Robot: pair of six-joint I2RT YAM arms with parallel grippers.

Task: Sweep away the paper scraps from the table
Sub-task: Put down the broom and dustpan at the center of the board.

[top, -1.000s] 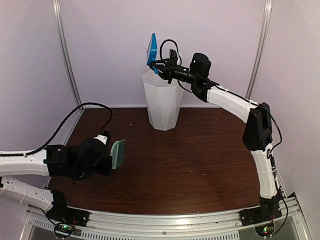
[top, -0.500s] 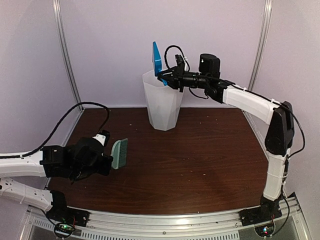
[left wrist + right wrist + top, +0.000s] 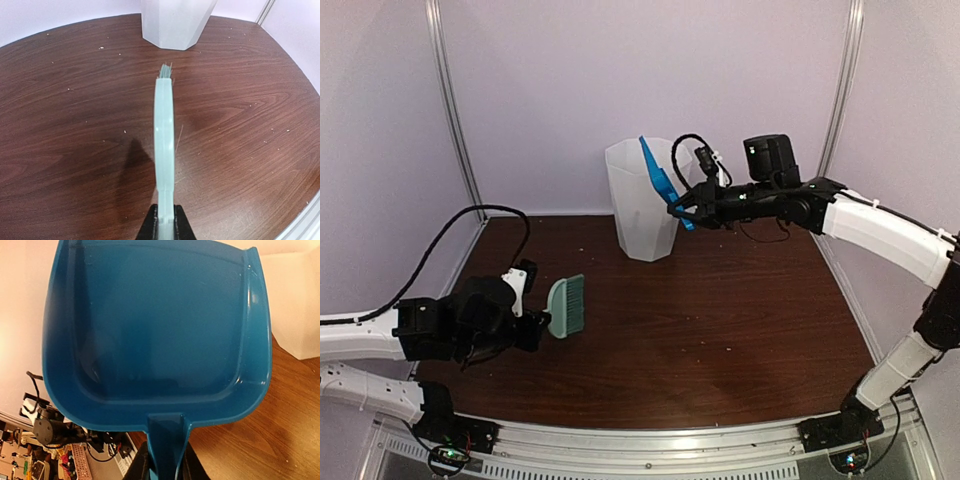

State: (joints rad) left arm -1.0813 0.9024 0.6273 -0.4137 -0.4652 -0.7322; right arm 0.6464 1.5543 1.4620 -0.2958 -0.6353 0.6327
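I will move my right gripper back and down, level the dustpan and let go of it on the table near the metal bar, because the blue dustpan (image 3: 660, 182) is empty.
No paper scraps show on the table (image 3: 720, 320); only tiny pale specks (image 3: 101, 48) dot the wood. My left gripper (image 3: 165, 222) is shut on the handle of the mint-green hand brush (image 3: 164, 135), held above the table's left side (image 3: 566, 305). My right gripper (image 3: 165, 465) is shut on the handle of the blue dustpan (image 3: 155, 325), which is empty. The dustpan (image 3: 660, 182) hangs tilted in the air in front of the white bin (image 3: 640, 200).
The tall white bin stands at the table's back centre; its base shows in the left wrist view (image 3: 175, 22). A metal rail (image 3: 650, 440) runs along the front edge. Upright poles (image 3: 450, 110) stand at the back corners.
My right arm has drawn the dustpan down and to the right, away from above the bin's mouth. My left arm has shifted the brush slightly right.
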